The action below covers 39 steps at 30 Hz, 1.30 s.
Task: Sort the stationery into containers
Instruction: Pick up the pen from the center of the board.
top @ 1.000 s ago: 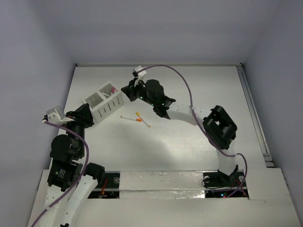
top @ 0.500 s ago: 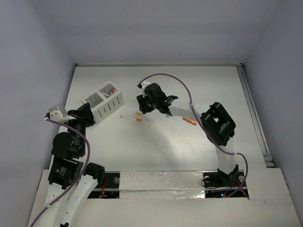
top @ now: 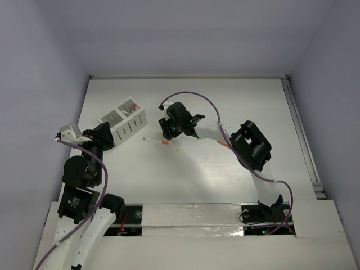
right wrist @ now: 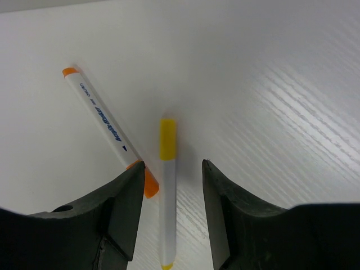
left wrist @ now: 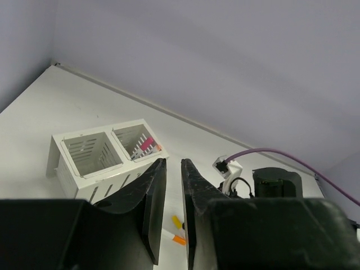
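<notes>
Next, the right gripper lowers and closes on the pen's body just behind the yellow cap (right wrist: 168,166), since that white pen (right wrist: 167,197) lies below, between its open fingers.
The white two-compartment box (top: 124,120) stands at the back left of the table. Its right compartment (left wrist: 138,143) holds pink and red capped pens (left wrist: 145,144); the left compartment (left wrist: 90,153) looks empty. My right gripper (right wrist: 171,166) (top: 166,131) is open and low over the table, its jaws on either side of a yellow-capped white pen (right wrist: 167,197) without touching it. An orange-capped pen (right wrist: 100,117) (top: 153,140) lies just to the left, its cap by my left finger. My left gripper (left wrist: 173,163) (top: 106,135) sits beside the box's near left corner, jaws a narrow gap apart with nothing in them.
A short orange piece (top: 224,144) lies on the table beside my right forearm. The white back wall and side walls close in the table. A purple cable (top: 194,97) loops over my right wrist.
My right gripper has come away from the box, dropped towards the pens at mid-table and opened around the yellow-capped pen. The left arm has barely moved.
</notes>
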{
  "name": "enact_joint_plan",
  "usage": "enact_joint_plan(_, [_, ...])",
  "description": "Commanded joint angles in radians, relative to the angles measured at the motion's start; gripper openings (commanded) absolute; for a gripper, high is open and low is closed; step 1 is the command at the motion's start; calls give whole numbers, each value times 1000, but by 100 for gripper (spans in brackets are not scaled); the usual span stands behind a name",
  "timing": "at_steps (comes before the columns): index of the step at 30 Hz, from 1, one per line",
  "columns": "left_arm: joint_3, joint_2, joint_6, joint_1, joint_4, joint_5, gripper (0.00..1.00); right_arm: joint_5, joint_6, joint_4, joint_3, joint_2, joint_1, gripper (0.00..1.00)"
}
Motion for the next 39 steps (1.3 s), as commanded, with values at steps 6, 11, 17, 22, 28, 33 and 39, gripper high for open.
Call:
enact_joint_plan(6, [-1, 23, 11, -6, 53, 14, 15, 47, -19, -63, 85, 71, 32, 47])
enact_joint_plan(11, [-1, 16, 9, -6, 53, 9, 15, 211, -59, -123, 140, 108, 67, 38])
enact_joint_plan(17, [-1, 8, 12, -6, 53, 9, 15, 356, -99, -186, 169, 131, 87, 33])
enact_joint_plan(22, [-3, 10, 12, -15, 52, 22, 16, 369, -110, -238, 198, 145, 87, 47])
enact_joint_plan(28, [-3, 10, 12, -15, 49, 18, 16, 389, -108, -253, 182, 146, 87, 20])
enact_joint_plan(33, [-1, 13, 11, -15, 50, 9, 16, 388, -108, -238, 172, 146, 87, 4])
enact_joint_plan(39, [-1, 10, 11, -15, 50, 6, 16, 431, -98, -92, 103, 35, 87, 0])
